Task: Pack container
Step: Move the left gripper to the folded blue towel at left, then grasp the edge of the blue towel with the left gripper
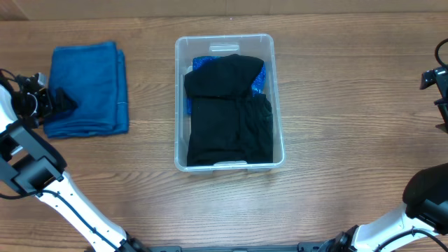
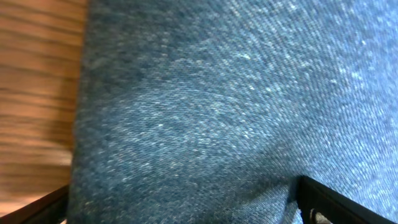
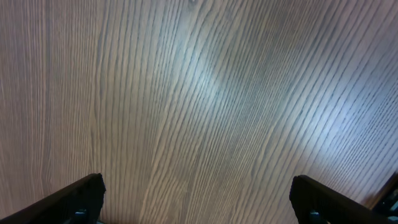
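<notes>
I will move my left gripper outward and toward the container (image 1: 180, 105) next, then close it on the cloth's edge, because the blue cloth's edge (image 1: 52, 96) lies between my spread fingers.
The clear container (image 1: 180, 105) stands mid-table. A folded black garment (image 1: 227, 112) fills it, with blue fabric (image 1: 260, 78) showing under it at the far end. A folded blue cloth (image 1: 91, 87) lies on the table to the left and fills the left wrist view (image 2: 236, 106). My left gripper (image 1: 61, 101) is at this cloth's left edge. Its fingers (image 2: 180, 208) are spread wide with the cloth between them and a fold bunched at the right finger. My right gripper (image 3: 199, 199) is open and empty over bare wood, at the table's far right edge (image 1: 435, 75).
The wooden table (image 1: 350, 126) runs bare to the right of the container. In the left wrist view the table (image 2: 37, 93) shows left of the cloth's edge. The right wrist view shows only table wood (image 3: 199, 93).
</notes>
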`<state>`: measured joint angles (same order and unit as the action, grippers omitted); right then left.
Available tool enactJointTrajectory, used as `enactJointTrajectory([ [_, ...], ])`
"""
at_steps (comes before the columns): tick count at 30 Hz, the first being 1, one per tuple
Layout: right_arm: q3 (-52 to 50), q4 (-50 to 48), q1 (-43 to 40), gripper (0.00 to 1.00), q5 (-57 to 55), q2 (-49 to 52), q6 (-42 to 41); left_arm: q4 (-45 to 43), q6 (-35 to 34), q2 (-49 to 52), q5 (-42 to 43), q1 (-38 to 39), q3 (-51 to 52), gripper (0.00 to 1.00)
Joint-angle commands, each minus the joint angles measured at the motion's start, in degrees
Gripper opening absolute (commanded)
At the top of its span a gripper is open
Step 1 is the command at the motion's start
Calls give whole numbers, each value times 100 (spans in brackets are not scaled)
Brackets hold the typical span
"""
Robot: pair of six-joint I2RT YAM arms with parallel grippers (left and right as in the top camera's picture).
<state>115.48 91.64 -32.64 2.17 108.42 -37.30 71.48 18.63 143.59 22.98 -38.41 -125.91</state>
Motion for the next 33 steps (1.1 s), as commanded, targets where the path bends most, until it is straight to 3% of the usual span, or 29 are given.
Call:
enactJointTrajectory([
  [1,2,-7,-7,100,9,-105,-26,203,46,107,1095,748,201,100],
  [4,4,-7,-7,100,9,-105,-26,341,2,105,1604,1032,199,100],
  [9,2,-7,-7,100,9,-105,-26,-52,-186,101,1580,992,-343,100],
  [12,2,-7,-7,100,9,-105,-26,-518,-977,101,1047,979,-470,100],
  [17,2,-7,-7,100,9,-105,-26,-1137,-1550,107,619,1021,-463,100],
  [33,2,-7,-7,100,9,-105,-26,-1327,-1779,455,485,1272,-431,100],
])
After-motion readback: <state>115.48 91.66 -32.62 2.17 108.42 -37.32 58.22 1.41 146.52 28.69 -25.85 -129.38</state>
